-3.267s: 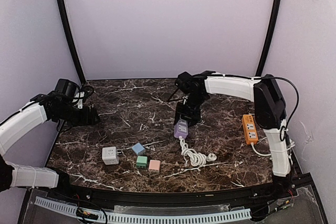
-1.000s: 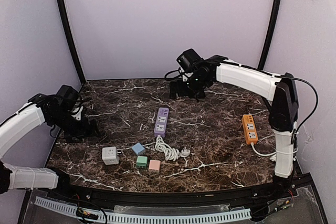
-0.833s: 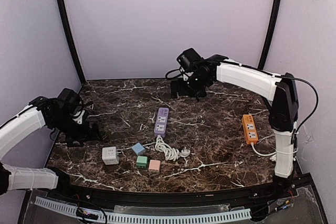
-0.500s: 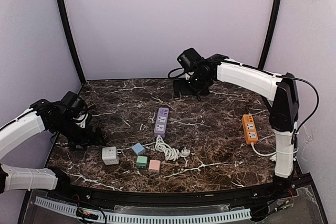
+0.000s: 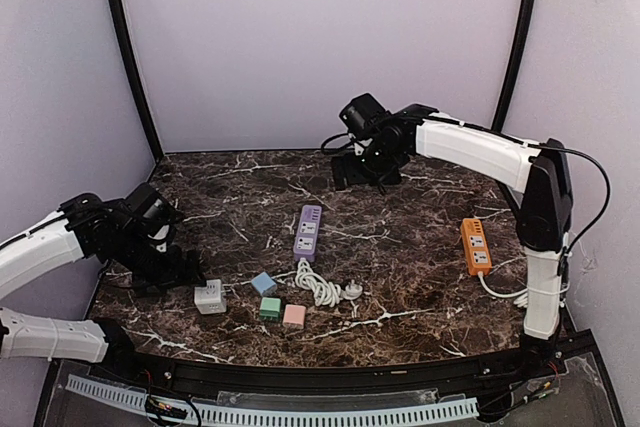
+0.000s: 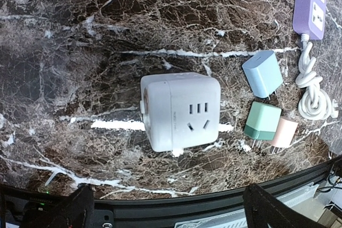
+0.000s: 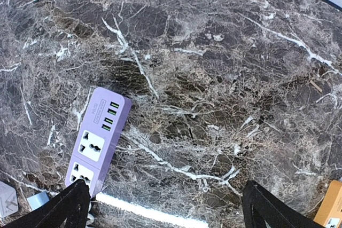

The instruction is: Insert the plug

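Observation:
Next, my left gripper should move down and toward the white cube socket (image 5: 209, 296), bringing the open fingers astride its sides, since it still lies ahead of them.
A purple power strip (image 5: 308, 231) lies mid-table; its white cord (image 5: 318, 287) coils toward the front and ends in a white plug (image 5: 352, 292). A white cube socket (image 5: 209, 296) sits front left, just right of my open left gripper (image 5: 180, 269). In the left wrist view the cube (image 6: 180, 111) lies ahead of the wide-apart fingers (image 6: 80, 212), untouched. My right gripper (image 5: 362, 169) hovers open at the back, above the table. In the right wrist view the purple strip (image 7: 98, 139) lies at lower left, beside one finger (image 7: 69, 206).
Blue (image 5: 263, 283), green (image 5: 270, 309) and pink (image 5: 294, 315) adapters lie between the cube and the cord. An orange power strip (image 5: 476, 245) with its own white cable lies at the right. The table's front rail (image 6: 176, 212) runs well in front of the left gripper.
My left arm has swung forward and right, down toward the white cube. Earlier the right gripper left the purple strip, which now lies further left, and rose to the back, where it has hardly moved since.

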Controlling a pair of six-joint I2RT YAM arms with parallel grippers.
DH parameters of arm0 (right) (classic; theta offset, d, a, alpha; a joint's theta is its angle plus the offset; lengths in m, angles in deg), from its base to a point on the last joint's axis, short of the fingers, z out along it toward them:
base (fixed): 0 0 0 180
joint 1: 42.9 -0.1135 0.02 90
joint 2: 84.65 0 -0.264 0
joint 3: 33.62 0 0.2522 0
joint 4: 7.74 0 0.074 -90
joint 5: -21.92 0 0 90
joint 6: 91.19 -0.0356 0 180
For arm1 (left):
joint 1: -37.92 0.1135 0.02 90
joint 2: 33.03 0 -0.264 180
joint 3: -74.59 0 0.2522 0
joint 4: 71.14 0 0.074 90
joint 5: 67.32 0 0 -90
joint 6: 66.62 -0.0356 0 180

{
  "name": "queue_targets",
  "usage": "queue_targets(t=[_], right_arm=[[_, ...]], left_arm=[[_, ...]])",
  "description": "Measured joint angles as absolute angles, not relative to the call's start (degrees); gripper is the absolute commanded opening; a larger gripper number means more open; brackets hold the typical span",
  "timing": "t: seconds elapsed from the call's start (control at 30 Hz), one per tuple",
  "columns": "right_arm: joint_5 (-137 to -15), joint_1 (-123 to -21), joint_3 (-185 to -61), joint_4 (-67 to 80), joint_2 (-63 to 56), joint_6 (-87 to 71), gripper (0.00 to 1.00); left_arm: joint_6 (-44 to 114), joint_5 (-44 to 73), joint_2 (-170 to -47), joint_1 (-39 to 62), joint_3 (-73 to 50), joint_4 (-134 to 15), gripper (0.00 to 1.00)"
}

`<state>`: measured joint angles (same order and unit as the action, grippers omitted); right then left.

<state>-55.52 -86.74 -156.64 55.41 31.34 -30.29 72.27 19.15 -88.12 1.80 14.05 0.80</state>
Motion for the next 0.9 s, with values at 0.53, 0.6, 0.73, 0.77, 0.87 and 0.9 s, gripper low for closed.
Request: queue_targets(t=[0.53, 0.6, 0.73, 0.77, 0.87, 0.9], right_arm=[[-58.21, -85.51, -154.19, 55.32, 29.33, -27.32, 0.99], [-58.25, -85.21, -154.19, 55.34, 29.04, -26.86, 0.99], [-58.43, -84.70, -154.19, 55.41, 29.04, -26.27, 0.99], [-58.45, -84.60, -154.25, 55.41, 29.04, -26.09, 0.99], [-58.69, -84.36, -154.32, 55.43, 29.04, -25.70, 0.99], [-58.78, -84.31, -154.32, 55.41, 29.04, -25.61, 0.99]], left_arm=[[80.00, 25.12, -106.64, -6.61, 11.55, -6.00, 0.89], [80.00, 25.40, -107.97, -6.61, 11.36, -6.61, 0.88], [79.96, 25.55, -110.26, -6.61, 11.36, -7.07, 0.84], [79.96, 25.53, -110.74, -6.61, 11.36, -7.20, 0.83], [79.96, 25.51, -111.77, -6.61, 11.36, -7.88, 0.75], [79.87, 25.51, -112.03, -6.61, 11.36, -8.03, 0.71]])
